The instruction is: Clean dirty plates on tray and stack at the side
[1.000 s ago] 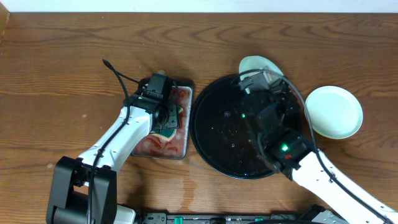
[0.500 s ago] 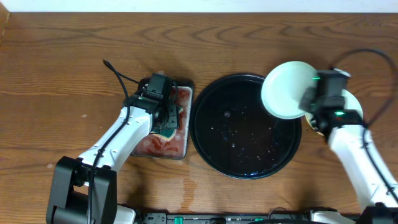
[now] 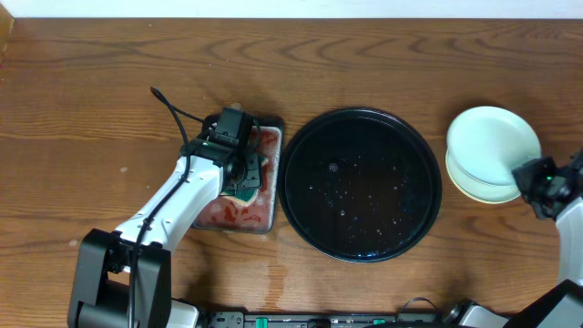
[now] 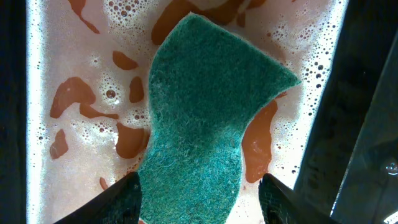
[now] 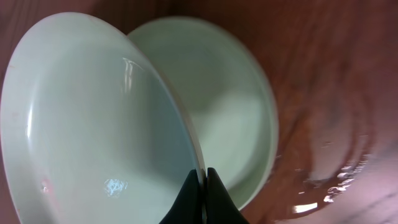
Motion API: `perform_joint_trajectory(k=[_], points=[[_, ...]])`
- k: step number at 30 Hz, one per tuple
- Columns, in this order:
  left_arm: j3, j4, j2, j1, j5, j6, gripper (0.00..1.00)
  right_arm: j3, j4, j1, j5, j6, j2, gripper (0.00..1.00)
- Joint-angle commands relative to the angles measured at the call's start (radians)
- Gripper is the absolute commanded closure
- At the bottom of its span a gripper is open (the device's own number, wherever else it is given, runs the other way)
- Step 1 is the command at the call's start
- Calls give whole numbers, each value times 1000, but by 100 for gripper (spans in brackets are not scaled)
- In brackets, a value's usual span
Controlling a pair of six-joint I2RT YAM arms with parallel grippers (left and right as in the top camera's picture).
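To get the mint-green plate onto the lower plate (image 5: 236, 106), its near edge uncovered, my right gripper should lower the mint-green plate slightly back first, then release its rim.
The black tray (image 3: 360, 185) sits mid-table, holding only water drops. My right gripper (image 3: 526, 171) is shut on the rim of a mint-green plate (image 3: 493, 141). It holds the plate tilted just over another pale plate (image 3: 474, 185) on the wood at the right. In the right wrist view the fingertips (image 5: 200, 180) pinch the held plate (image 5: 99, 124) above the lower plate (image 5: 236, 106). A third plate cannot be made out. My left gripper (image 3: 242, 175) is over the metal pan, jaws apart around a green sponge (image 4: 208, 118).
The small metal pan (image 3: 269, 214), with foamy red liquid (image 4: 81, 99) in it, stands just left of the tray. Wet patches lie on the wood by the plates (image 5: 329, 180). The table's back edge runs along the top of the overhead view.
My right arm carried the mint plate from the tray's far rim to the right, over the plate on the wood. The left arm and sponge have not moved.
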Motion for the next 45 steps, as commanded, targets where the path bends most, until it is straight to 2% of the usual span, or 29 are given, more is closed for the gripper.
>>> perform_joint_trajectory(k=[1,9,10,11,13,20,24,30,33,38,45], points=[[-16,-3,0,1,-9,-6,39,-1,-3,-61,22,39,11,99],[-16,-3,0,1,-8,-6,39,-1,-6,-67,74,39,101,97],[-16,-3,0,1,-8,-6,38,-1,-6,-67,74,39,111,88],[-16,-3,0,1,-8,-6,39,-1,-6,-66,68,39,123,72],[-16,-3,0,1,-9,-6,39,-1,-6,-66,51,34,141,59],[-16,-3,0,1,-8,-6,39,-1,51,-44,-255,-198,171,49],[-14,-3,0,2,-9,-6,39,-1,94,8,-405,-287,171,39],[28,-37,-15,7,-8,-6,38,0,102,174,-394,-392,170,19],[69,-90,-19,34,-8,-6,37,7,101,285,-327,-424,170,1],[142,-211,-20,112,-8,-6,31,63,29,456,-155,-485,170,1],[153,-342,-78,170,-8,-5,30,206,-207,636,55,-516,154,1]])
